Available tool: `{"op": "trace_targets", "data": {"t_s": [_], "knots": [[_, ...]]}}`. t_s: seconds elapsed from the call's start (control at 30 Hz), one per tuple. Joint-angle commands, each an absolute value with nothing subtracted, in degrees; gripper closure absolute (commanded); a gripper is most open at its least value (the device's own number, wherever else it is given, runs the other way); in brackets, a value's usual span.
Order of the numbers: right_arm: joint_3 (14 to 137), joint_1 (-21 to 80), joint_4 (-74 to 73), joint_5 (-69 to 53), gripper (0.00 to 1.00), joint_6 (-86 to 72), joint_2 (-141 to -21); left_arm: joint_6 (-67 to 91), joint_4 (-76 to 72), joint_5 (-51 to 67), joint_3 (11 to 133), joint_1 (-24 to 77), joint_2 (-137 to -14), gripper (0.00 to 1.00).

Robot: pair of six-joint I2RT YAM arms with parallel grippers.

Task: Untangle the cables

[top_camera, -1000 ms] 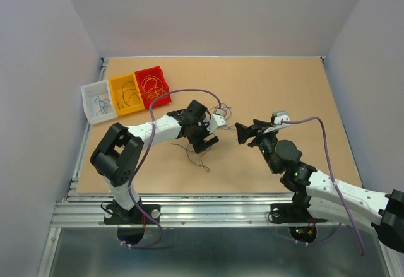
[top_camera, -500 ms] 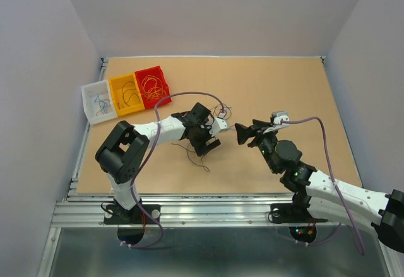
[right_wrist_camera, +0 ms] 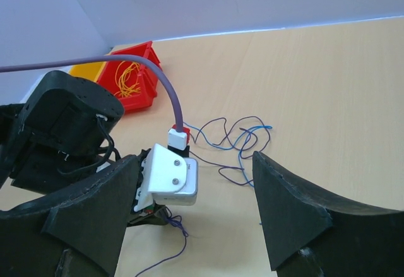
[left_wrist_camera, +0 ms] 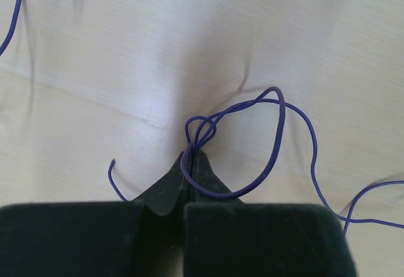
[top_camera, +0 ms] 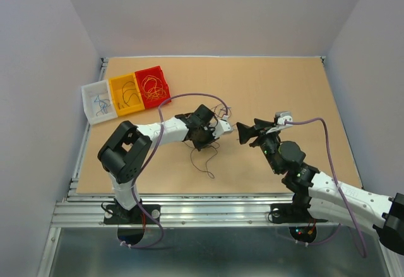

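My left gripper will go up and then down into the yellow bin (top_camera: 127,94), because dark wires lie there. The bin is outward and to the gripper's left in the top view.
In the left wrist view my left gripper (left_wrist_camera: 191,158) is shut on a thin dark-blue cable (left_wrist_camera: 278,132), pinching it just below a small knot; the rest loops off to the right on the table. From above, that gripper (top_camera: 203,139) sits mid-table with the strand (top_camera: 206,163) trailing toward the near edge. A loose tangle of blue and purple cables (right_wrist_camera: 243,139) lies just behind it. My right gripper (top_camera: 243,132) hovers open to the right of the left one, and nothing is between its fingers (right_wrist_camera: 290,214).
White (top_camera: 98,102), yellow (top_camera: 125,94) and red (top_camera: 153,86) bins holding thin wires stand at the back left. The left arm's lilac cord (top_camera: 189,95) arches over its wrist. A metal rail (top_camera: 189,198) runs along the near table edge.
The left gripper, open a second ago, has come down and shut on the dark-blue cable. The left arm's elbow shifted right. The right arm barely moved.
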State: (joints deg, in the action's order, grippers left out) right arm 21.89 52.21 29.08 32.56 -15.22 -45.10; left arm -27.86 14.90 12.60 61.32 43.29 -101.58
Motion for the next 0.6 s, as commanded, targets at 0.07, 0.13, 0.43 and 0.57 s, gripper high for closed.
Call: {"op": "trace_targets", "data": {"t_s": [0.07,0.13,0.43,0.57], "knots": [[21.27,52.38,31.02,33.75,0.22,-15.29,-45.26,-27.25,17.4,12.11,63.44,36.51,-93.35,1.0],[21.18,52.38,31.29,33.75,0.22,-15.29,-45.35,-28.03,19.33,16.49,66.34,32.1,-89.49,1.0],[21.36,52.38,31.73,32.78,0.22,-15.38,-46.05,-30.06,24.69,19.78,78.65,9.77,-86.39,1.0],[21.53,52.38,32.08,32.61,0.22,-15.38,-46.58,-29.89,24.79,13.3,86.9,4.4,-90.69,1.0]]}}
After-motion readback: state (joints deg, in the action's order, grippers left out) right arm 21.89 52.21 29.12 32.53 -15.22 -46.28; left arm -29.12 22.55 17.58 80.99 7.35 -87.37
